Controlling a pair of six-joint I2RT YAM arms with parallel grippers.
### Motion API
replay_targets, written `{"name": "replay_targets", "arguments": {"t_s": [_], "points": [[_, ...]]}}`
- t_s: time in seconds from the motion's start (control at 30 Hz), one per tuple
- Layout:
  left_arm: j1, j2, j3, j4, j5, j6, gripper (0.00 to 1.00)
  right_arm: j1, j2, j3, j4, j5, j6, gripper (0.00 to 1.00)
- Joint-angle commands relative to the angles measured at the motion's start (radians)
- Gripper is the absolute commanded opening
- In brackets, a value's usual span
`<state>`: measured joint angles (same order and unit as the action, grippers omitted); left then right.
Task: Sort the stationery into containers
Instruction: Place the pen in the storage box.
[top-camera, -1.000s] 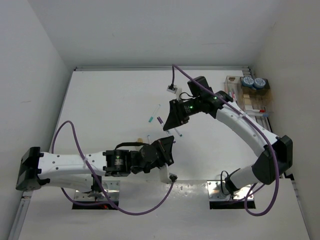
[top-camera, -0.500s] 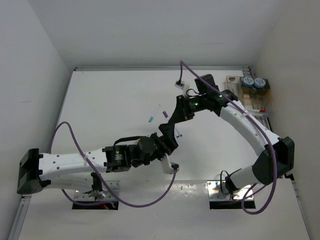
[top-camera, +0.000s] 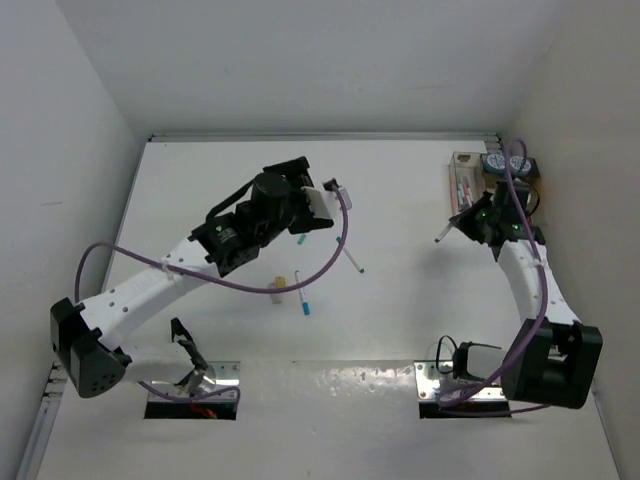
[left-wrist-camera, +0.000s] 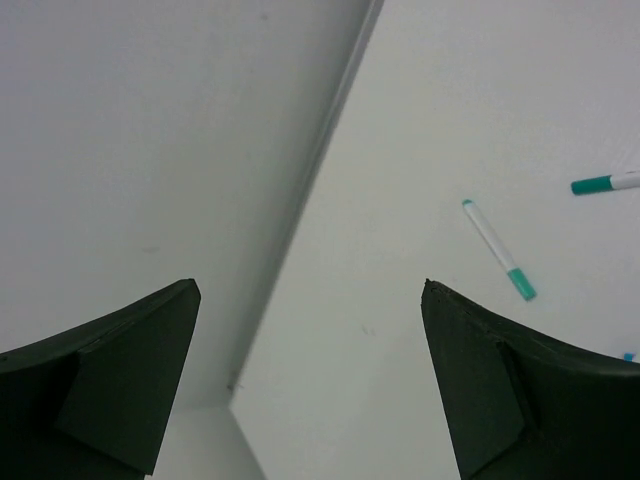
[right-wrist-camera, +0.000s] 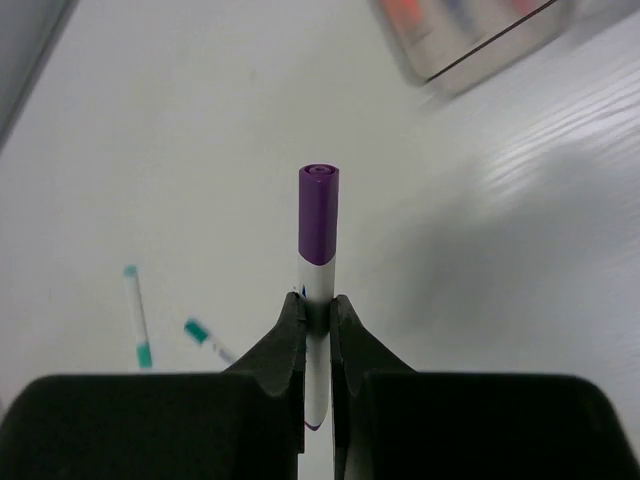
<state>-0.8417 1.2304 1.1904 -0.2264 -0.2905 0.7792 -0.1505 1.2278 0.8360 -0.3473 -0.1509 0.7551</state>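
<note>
The robot's right gripper will swing and turn toward the nearby wall next, then go down over the tan container's near end, because the white pen still sticks out over bare table.
My right gripper (right-wrist-camera: 316, 300) is shut on a white pen with a purple cap (right-wrist-camera: 318, 230), held off the table just left of the containers; in the top view this pen (top-camera: 443, 235) sticks out to the left. The clear container (top-camera: 466, 186) holds pens and the tan container (top-camera: 512, 190) beside it carries two blue tubs with round lids (top-camera: 494, 162). My left gripper (left-wrist-camera: 310, 290) stands wide open and empty over the table near the wall. Two teal-capped pens (left-wrist-camera: 497, 248) lie beyond it.
On the table's middle lie a loose pen (top-camera: 355, 262), a blue-capped pen (top-camera: 303, 300) and a small tan block (top-camera: 281, 283). Walls close the table at the left, back and right. Purple cables hang from both arms.
The right gripper shut on the purple-capped pen and carried it from the table's middle to the containers. The left arm swung up toward the back and its gripper opened wide.
</note>
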Motion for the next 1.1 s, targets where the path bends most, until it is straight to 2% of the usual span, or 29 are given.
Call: {"name": "replay_targets", "arguments": {"t_s": [0.0, 0.07, 0.17, 0.37, 0.5, 0.6, 0.8, 1.07], "points": [[0.079, 0.056, 0.069, -0.120, 0.117, -0.230, 1.00, -0.079, -0.016, -0.003, 0.165, 0.269, 0.116, 0.00], [0.119, 0.092, 0.113, -0.178, 0.139, -0.264, 1.00, -0.147, 0.008, 0.032, 0.156, 0.322, 0.142, 0.00], [0.182, 0.101, 0.127, -0.192, 0.215, -0.339, 0.99, -0.230, 0.065, 0.089, 0.146, 0.320, 0.199, 0.00], [0.295, 0.188, 0.218, -0.286, 0.387, -0.520, 0.98, -0.291, 0.180, 0.199, 0.079, 0.409, 0.297, 0.00], [0.375, 0.225, 0.239, -0.323, 0.603, -0.534, 1.00, -0.311, 0.245, 0.236, 0.093, 0.401, 0.340, 0.00], [0.417, 0.248, 0.250, -0.343, 0.694, -0.537, 1.00, -0.313, 0.294, 0.255, 0.094, 0.439, 0.378, 0.00], [0.489, 0.268, 0.239, -0.378, 0.826, -0.518, 1.00, -0.311, 0.372, 0.290, 0.077, 0.507, 0.467, 0.00], [0.527, 0.274, 0.212, -0.403, 0.886, -0.491, 1.00, -0.314, 0.430, 0.305, 0.133, 0.527, 0.503, 0.00]]}}
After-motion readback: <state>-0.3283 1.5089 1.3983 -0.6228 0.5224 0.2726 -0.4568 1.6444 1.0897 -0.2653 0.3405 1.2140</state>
